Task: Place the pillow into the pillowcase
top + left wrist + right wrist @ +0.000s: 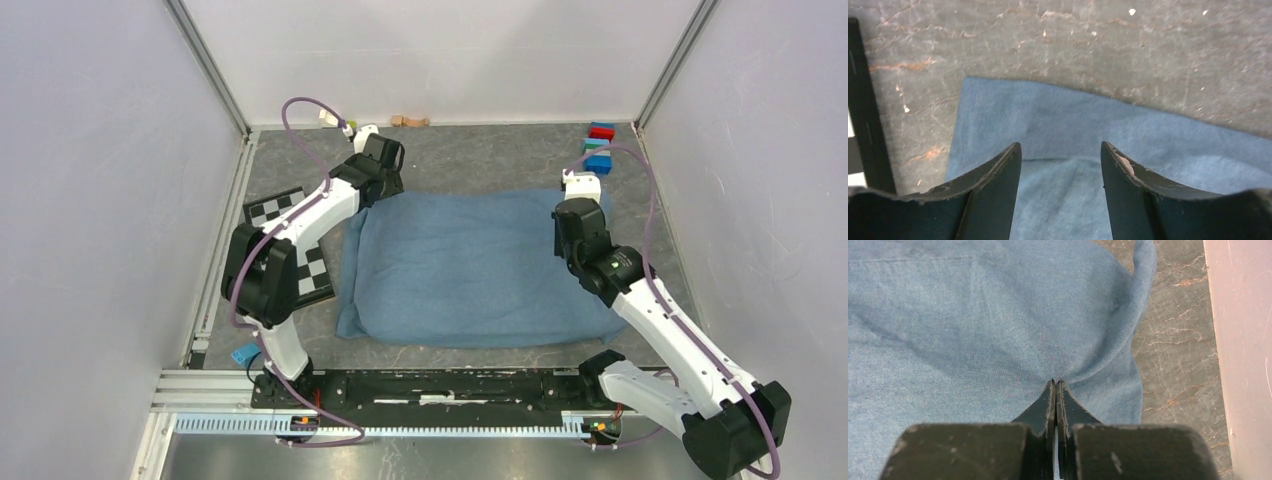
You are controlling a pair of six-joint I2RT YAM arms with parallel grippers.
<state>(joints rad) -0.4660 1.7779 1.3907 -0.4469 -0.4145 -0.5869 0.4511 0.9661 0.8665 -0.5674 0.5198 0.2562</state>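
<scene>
The left gripper lowers onto the pillowcase's far edge near the pillowcase's corner (394, 198) (1057, 121) by the checkerboard plate next.
The dusty-blue pillowcase (470, 270) lies flat and plump in the middle of the table. The cream-white pillow is hidden; none of its fabric shows in any view. My left gripper (385, 192) hovers open over the pillowcase's far left corner. In the left wrist view its fingers (1060, 147) stand wide apart above the blue cloth (1068, 120), holding nothing. My right gripper (577, 240) is at the pillowcase's right edge. In the right wrist view it (1055, 382) is shut on a pinch of the cloth (973, 315), and folds pucker toward the tips.
A checkerboard plate (290, 250) lies left of the pillowcase; its black edge shows in the left wrist view (863, 100). Coloured blocks (600, 150) sit at the back right, small wooden pieces (410, 121) at the back wall. The enclosure wall (1243, 340) is close on the right.
</scene>
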